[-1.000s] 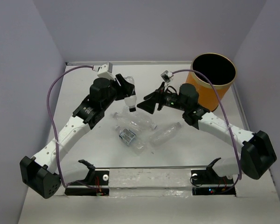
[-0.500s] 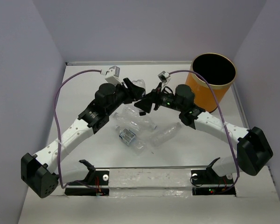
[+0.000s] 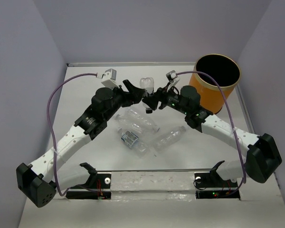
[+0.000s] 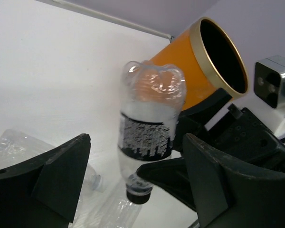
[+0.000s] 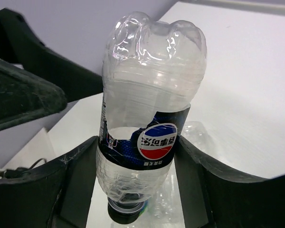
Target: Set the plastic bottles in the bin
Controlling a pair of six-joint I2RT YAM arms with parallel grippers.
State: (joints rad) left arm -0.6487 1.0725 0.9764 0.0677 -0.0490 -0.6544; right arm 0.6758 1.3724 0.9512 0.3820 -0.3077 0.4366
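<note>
Next I need to move my right gripper over the bin's opening (image 3: 219,69), which is to its right in the top view, and let go of the bottle, since my left gripper is open.
A clear plastic bottle (image 3: 147,85) with a dark blue label hangs cap-down above the table's far middle. My right gripper (image 5: 135,142) is shut on it, both fingers pressed against the labelled part of the bottle (image 5: 152,76). My left gripper (image 4: 135,142) is open, its jaws standing clear on either side of that bottle (image 4: 149,123). Four more plastic bottles (image 3: 142,122) lie on the table below the grippers. The orange bin (image 3: 204,90) stands upright at the back right, just behind the right gripper (image 3: 152,99).
White table with pale purple walls on three sides. The left arm's purple cable (image 3: 54,95) arcs over the left side of the table. The bin (image 4: 180,71) fills the upper right of the left wrist view.
My left gripper has opened and let go of the bottle. My right gripper has closed on it, and the bottle now hangs upright, cap down.
</note>
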